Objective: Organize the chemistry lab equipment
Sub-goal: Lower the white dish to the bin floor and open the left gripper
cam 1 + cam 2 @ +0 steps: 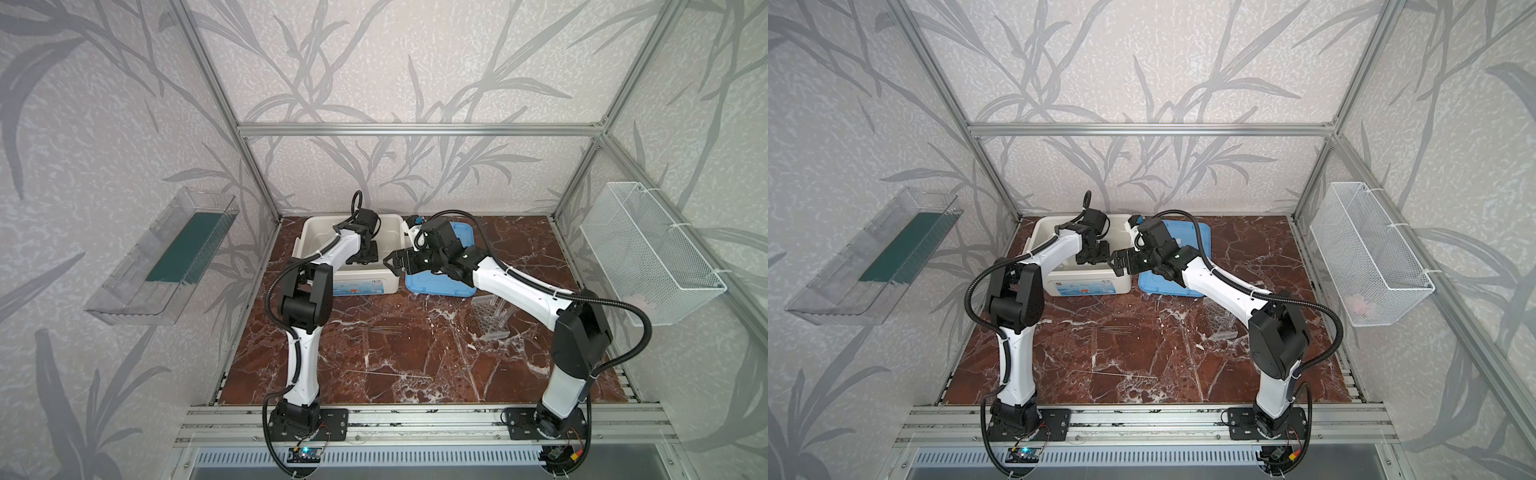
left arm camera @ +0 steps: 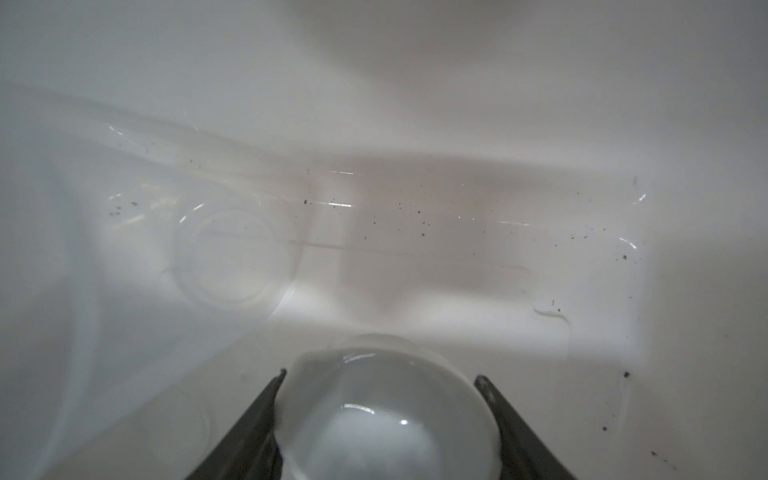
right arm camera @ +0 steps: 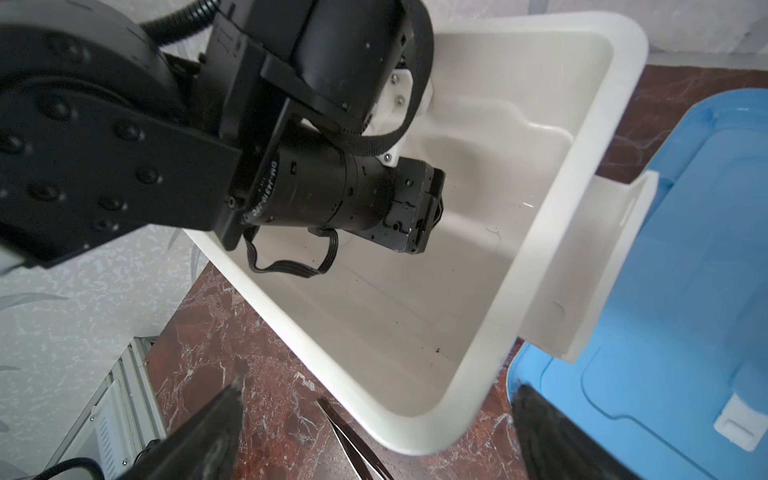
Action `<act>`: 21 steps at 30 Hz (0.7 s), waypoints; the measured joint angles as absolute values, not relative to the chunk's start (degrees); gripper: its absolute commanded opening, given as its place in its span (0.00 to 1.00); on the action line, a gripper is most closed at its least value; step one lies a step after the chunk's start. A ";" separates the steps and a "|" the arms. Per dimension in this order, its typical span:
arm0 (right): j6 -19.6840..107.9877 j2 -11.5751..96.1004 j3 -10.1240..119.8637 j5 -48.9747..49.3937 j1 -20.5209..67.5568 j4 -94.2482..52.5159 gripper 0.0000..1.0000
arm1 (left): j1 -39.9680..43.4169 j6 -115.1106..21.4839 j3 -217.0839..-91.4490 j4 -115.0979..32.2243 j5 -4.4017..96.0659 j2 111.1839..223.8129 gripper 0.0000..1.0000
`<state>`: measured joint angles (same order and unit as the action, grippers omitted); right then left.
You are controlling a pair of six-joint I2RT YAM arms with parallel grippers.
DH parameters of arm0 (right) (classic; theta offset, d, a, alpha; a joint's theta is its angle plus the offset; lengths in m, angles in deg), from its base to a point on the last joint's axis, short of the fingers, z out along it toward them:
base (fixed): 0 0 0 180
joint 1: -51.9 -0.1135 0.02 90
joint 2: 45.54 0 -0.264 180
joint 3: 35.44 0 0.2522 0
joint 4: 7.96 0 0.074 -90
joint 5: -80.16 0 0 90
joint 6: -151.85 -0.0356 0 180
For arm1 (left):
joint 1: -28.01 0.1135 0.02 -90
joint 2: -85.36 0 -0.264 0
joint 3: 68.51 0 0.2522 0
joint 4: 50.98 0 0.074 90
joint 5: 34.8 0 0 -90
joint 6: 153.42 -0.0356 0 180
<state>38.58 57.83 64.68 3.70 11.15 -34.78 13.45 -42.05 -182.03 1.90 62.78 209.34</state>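
Observation:
The bare bottom of the bin beside the clear glass vessel [image 2: 230, 257] lies below my left gripper's fingers, so next I should bring the gripper down there and release the dish.
Down inside the big white bin [image 1: 353, 283], my left gripper [image 2: 381, 375] is shut on the small white round dish [image 2: 386, 415], a jaw on each side of its rim. A clear round glass vessel [image 2: 230, 257] rests on the bin floor ahead of it; I cannot tell which piece it is. My right gripper [image 1: 392, 262] hangs open and empty over the bin's near right corner [image 3: 415, 432]. The clear holed rack [image 1: 492, 316] lies on the table under the right arm. Thin rods [image 1: 382, 330] lie mid-table, one more [image 1: 390, 375] nearer the front.
The blue lid [image 1: 440, 286] lies flat to the right of the bin, touching it. A dark tweezer-like pair of rods [image 3: 353, 436] lies by the bin's corner. A wire basket [image 1: 648, 253] hangs on the right wall. A clear shelf [image 1: 162, 257] hangs on the left wall.

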 measured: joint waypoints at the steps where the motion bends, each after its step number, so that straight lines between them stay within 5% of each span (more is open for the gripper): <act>1: 38.48 57.83 64.42 3.70 11.17 -34.78 0.99 | 13.47 -41.92 -181.66 1.48 62.78 209.45 0.39; 21: 37.86 57.27 62.28 3.61 11.67 -33.95 0.99 | 14.23 -41.75 -178.95 -1.75 62.89 211.94 0.48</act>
<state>37.86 57.27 62.28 3.61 11.67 -33.95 14.23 -41.75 -178.95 -1.75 62.89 211.94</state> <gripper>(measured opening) 0.990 0.643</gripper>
